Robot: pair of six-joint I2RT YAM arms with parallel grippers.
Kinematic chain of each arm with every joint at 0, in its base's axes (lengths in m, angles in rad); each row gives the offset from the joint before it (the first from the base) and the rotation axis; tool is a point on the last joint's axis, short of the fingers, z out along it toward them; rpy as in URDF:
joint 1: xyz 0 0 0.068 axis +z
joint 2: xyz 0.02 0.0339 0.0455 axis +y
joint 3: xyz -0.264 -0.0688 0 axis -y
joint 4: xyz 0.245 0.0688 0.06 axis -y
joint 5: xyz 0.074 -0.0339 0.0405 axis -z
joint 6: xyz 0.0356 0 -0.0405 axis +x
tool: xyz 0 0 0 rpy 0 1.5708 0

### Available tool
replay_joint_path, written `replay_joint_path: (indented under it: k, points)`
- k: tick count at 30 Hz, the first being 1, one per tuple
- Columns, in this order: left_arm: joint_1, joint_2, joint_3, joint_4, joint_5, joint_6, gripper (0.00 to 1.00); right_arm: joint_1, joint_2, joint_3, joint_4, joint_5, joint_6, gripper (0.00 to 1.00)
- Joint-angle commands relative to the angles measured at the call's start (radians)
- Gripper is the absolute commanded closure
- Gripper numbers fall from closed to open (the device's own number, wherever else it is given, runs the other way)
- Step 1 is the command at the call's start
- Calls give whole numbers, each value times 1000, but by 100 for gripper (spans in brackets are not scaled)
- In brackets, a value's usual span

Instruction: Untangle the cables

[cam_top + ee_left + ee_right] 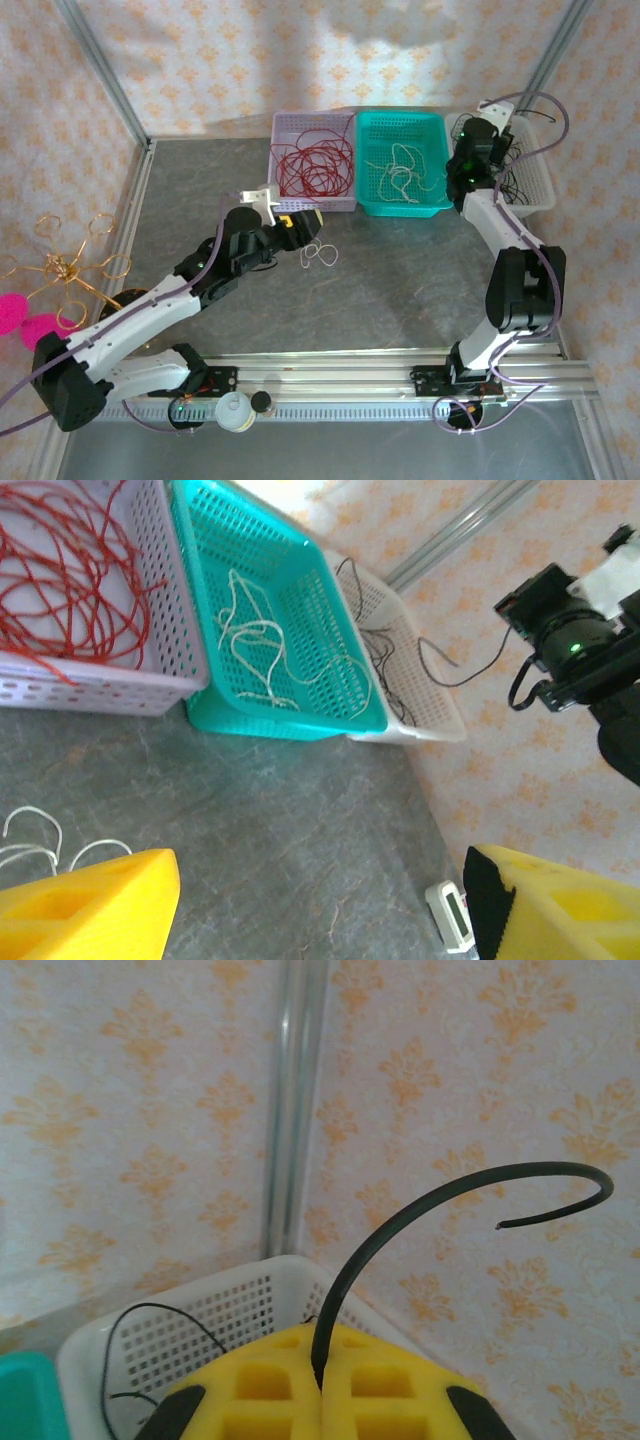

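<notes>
The black cable needs to get to the other black cables. My right gripper should first lower into the white basket (535, 180) and then open.
A small tangle of white cable (320, 254) lies on the grey table just right of my left gripper (303, 226), which stands open above it with nothing between its yellow fingers (90, 905); loops of this white cable (35, 840) show at the lower left of the left wrist view. My right gripper (478, 135) is raised over the white basket (535, 180) at the back right. It is shut on a black cable (420, 1215) that curves up and to the right from between its yellow fingers (280, 1385).
Three baskets line the back: a lilac one (285, 130) with red cables (315, 165), a teal one (437, 135) with white cables (400, 172), and the white one with black cables (400, 660). A small white device (450, 912) lies on the table.
</notes>
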Motion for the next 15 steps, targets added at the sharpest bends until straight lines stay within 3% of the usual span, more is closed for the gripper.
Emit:
replay_joint_path:
  k: [1,5,10,15]
  points:
    - [11,25,22,23,25,-21,25,-34,23,-9,67,-41,37,100]
    - [13,53,57,-1,31,-21,26,-70,79,16,25,-96,100,100]
    - [14,55,53,-1,49,-44,30,-126,161,114,-171,-203,265,100]
    - [12,45,39,0,38,-62,30,-143,258,161,-319,-269,334,100]
